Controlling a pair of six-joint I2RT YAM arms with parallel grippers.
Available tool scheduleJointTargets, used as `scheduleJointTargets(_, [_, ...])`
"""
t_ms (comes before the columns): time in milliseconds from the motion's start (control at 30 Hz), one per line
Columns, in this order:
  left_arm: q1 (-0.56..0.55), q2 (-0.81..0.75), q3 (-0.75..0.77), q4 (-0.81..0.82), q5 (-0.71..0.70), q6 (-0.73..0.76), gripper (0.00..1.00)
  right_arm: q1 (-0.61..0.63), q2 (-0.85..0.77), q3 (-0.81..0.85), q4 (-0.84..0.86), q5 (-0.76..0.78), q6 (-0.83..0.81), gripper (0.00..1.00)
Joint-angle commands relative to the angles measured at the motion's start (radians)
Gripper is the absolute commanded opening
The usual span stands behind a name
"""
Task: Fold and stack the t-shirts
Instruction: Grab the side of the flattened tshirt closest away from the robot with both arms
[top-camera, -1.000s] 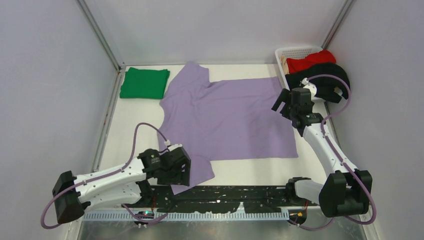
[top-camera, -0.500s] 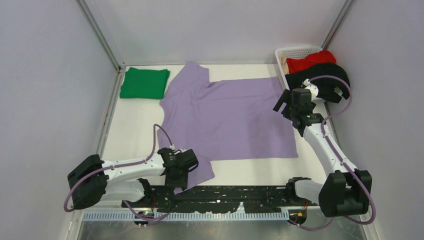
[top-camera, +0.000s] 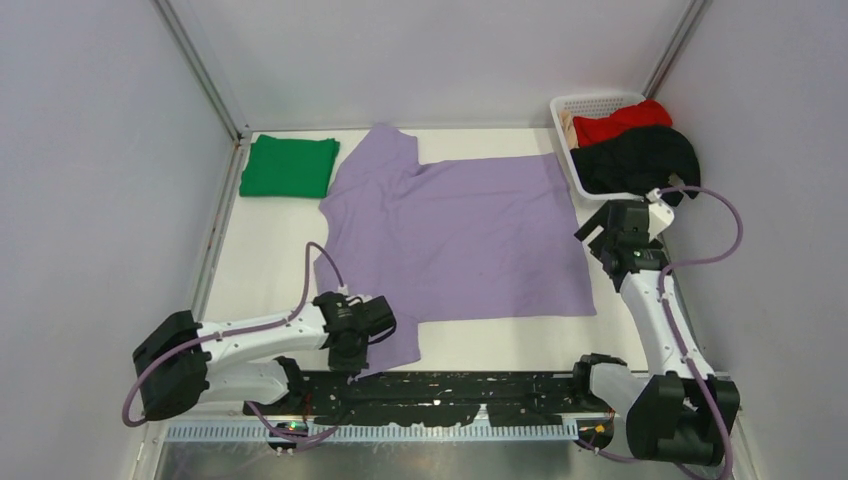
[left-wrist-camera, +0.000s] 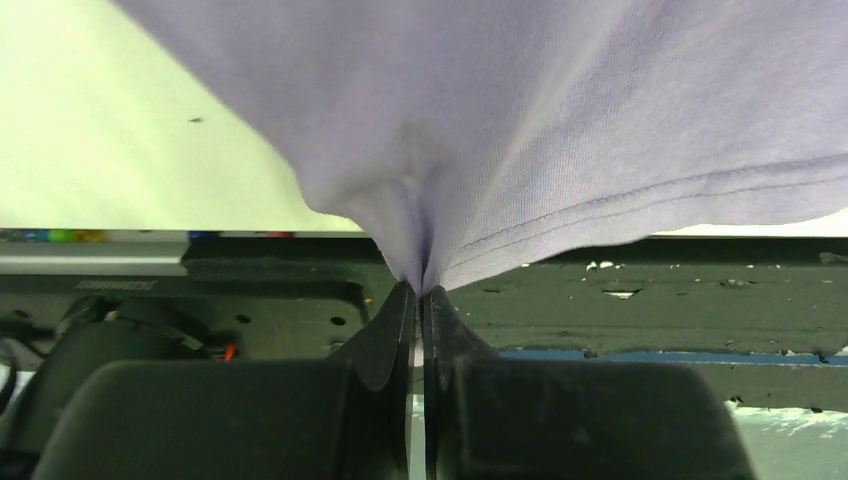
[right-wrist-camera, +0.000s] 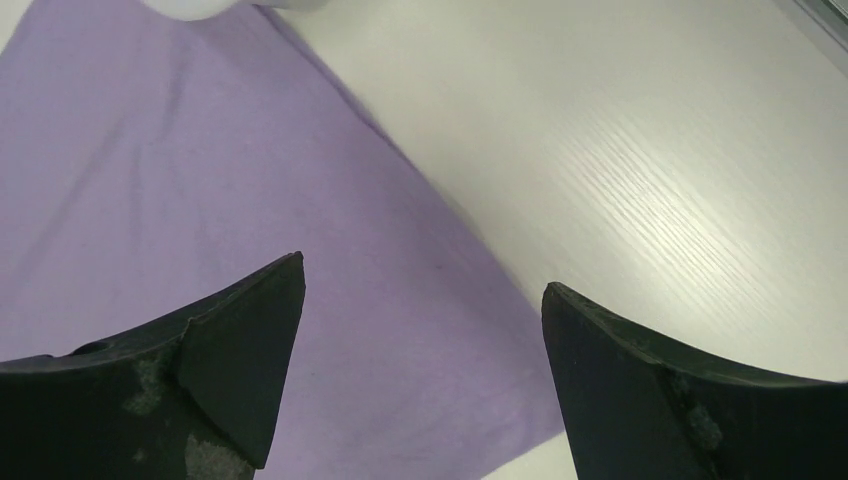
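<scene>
I will next move my right gripper back and down onto the near corner of the shirt's hem.
The lavender t-shirt (top-camera: 460, 235) lies spread flat across the middle of the table. My left gripper (top-camera: 352, 352) is at its near sleeve, and in the left wrist view the gripper (left-wrist-camera: 421, 287) is shut on a pinched fold of the lavender t-shirt (left-wrist-camera: 520, 120). My right gripper (top-camera: 607, 238) hovers open over the shirt's right hem. In the right wrist view the gripper (right-wrist-camera: 422, 275) has lavender cloth (right-wrist-camera: 200, 200) and bare table between its fingers. A folded green t-shirt (top-camera: 290, 167) sits at the far left. The red t-shirt (top-camera: 622, 122) and black t-shirt (top-camera: 640, 160) lie heaped at the far right.
A white lattice basket (top-camera: 590, 103) stands in the far right corner under the red and black shirts. Metal frame posts and grey walls close in the table. A black base rail (top-camera: 460, 392) runs along the near edge.
My left gripper dropped onto the near sleeve and shut on it, pulling the sleeve slightly. My right arm moved nearer and to the right along the shirt's right edge, still open.
</scene>
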Motion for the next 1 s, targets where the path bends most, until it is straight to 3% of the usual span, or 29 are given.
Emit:
scheduleJointTargets(0, [-0.001,-0.09,0.061,-0.139,-0.11,0.02,0.0,-0.106,-0.088,-0.068,-0.138,-0.004,0.075,0.96])
scheduleJointTargets(233, [0.001,-0.149,0.027,-0.142,-0.115,0.036,0.0,-0.194,-0.13,-0.233,-0.204,-0.176,0.079,1.0])
scheduleJointTargets(400, [0.006,-0.183,0.028,-0.111,-0.09,0.073,0.0,-0.195,-0.062,-0.299,-0.152,-0.273,0.081,0.81])
scheduleJointTargets(633, [0.006,-0.239,0.004,-0.078,-0.066,0.076,0.0,-0.195,-0.019,-0.357,-0.078,-0.281,0.098,0.59])
scheduleJointTargets(967, [0.008,-0.235,-0.018,-0.061,-0.05,0.087,0.0,-0.195,0.04,-0.358,-0.002,-0.209,0.097,0.41])
